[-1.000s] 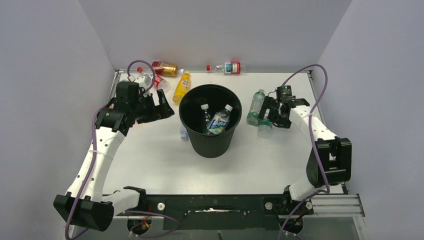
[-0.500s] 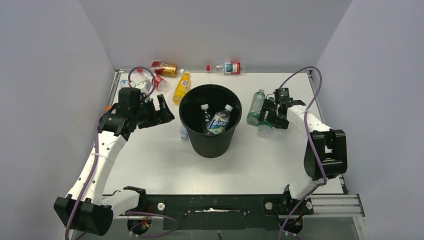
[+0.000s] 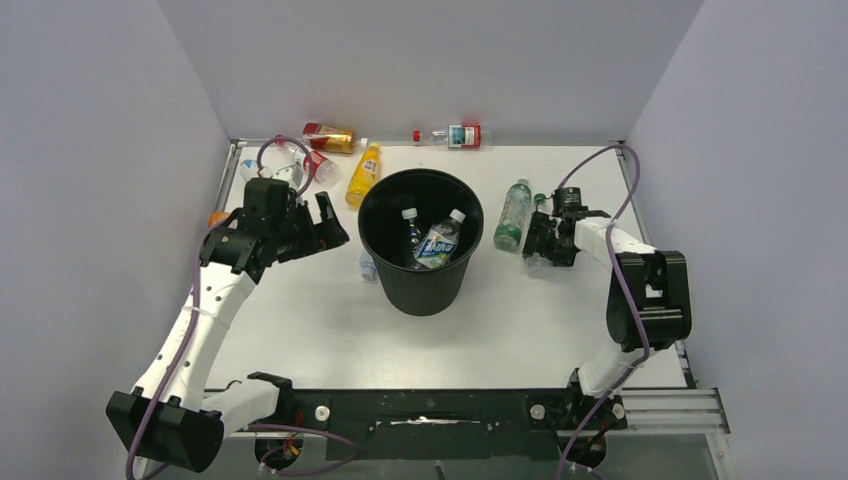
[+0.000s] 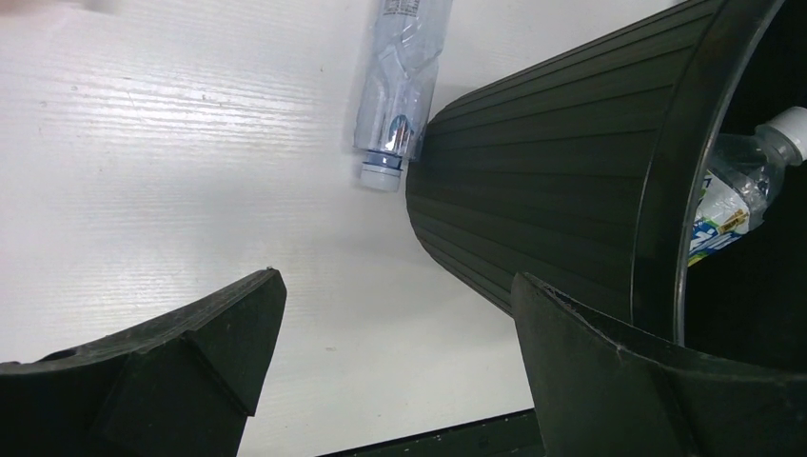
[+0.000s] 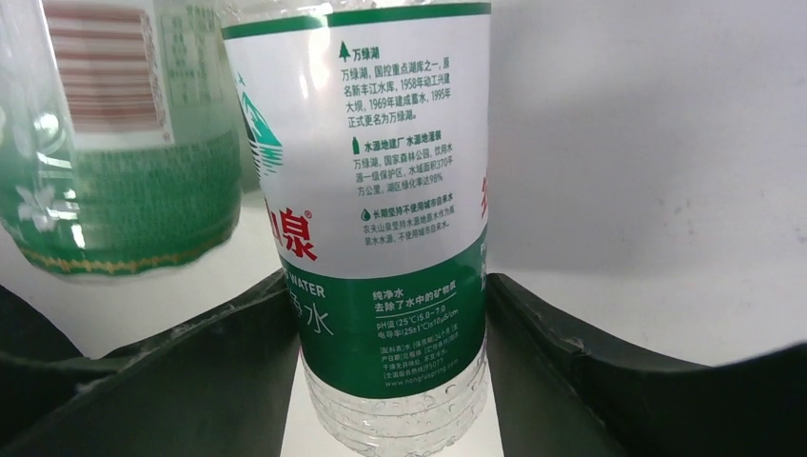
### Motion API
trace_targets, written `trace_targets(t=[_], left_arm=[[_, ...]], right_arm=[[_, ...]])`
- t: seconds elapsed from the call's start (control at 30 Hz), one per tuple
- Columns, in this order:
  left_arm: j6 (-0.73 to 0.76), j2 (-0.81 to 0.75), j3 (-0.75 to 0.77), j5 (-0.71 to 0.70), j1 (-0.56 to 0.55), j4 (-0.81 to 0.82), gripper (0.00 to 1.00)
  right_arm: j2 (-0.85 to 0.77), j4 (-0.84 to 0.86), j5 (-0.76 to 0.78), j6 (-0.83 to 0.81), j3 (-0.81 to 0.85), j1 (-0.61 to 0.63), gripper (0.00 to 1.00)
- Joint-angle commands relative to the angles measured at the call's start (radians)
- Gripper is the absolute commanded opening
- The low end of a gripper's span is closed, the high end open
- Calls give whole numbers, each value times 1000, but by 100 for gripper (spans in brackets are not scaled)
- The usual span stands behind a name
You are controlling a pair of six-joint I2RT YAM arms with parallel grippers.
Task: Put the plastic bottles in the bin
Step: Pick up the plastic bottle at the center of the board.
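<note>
The right gripper lifts, swings over the bin's opening [image 3: 420, 210] and releases the bottle next, since that opening is above my gripper, to its left in the top view.
The black bin [image 3: 420, 290] stands mid-table with two clear bottles [image 3: 437, 243] inside. My right gripper [image 3: 540, 245] is low on the table right of the bin. In the right wrist view it [image 5: 385, 324] is shut on a clear bottle with a green and white label [image 5: 381, 190], both fingers pressing its sides. A second green-label bottle [image 3: 513, 215] lies just beside it [image 5: 124, 171]. My left gripper [image 3: 330, 222] hangs open and empty left of the bin [image 4: 552, 190], above a clear bottle [image 4: 400, 76] lying against the bin's wall.
Along the back left lie a yellow bottle [image 3: 364, 173], an amber one [image 3: 332, 137] and a red-label one [image 3: 315, 163]. Another red-label bottle [image 3: 452, 135] rests against the back wall. Side walls close in the table.
My right gripper has dropped closer around the green and white label bottle and its jaws have closed onto it. The left arm shifted only slightly, staying open.
</note>
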Motion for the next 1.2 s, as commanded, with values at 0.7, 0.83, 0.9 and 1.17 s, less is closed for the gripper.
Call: trace_targets(t=[0.7,0.83,0.9,1.17], left_arm=[[28,99,89,-70,-36,38,91],[32,79,87,-79,-33,35,91],[36,79,92,-81,-32,27,91],[47,79,100,-78,-31,25,91]], right_arm=[[-568,-335,-38,-62,205,19,47],[-599,-378,-124,-67,296,30,47],[-611,-387,-174,-67,343,42,47],[-598,-394,-265,-30,539,180,46]])
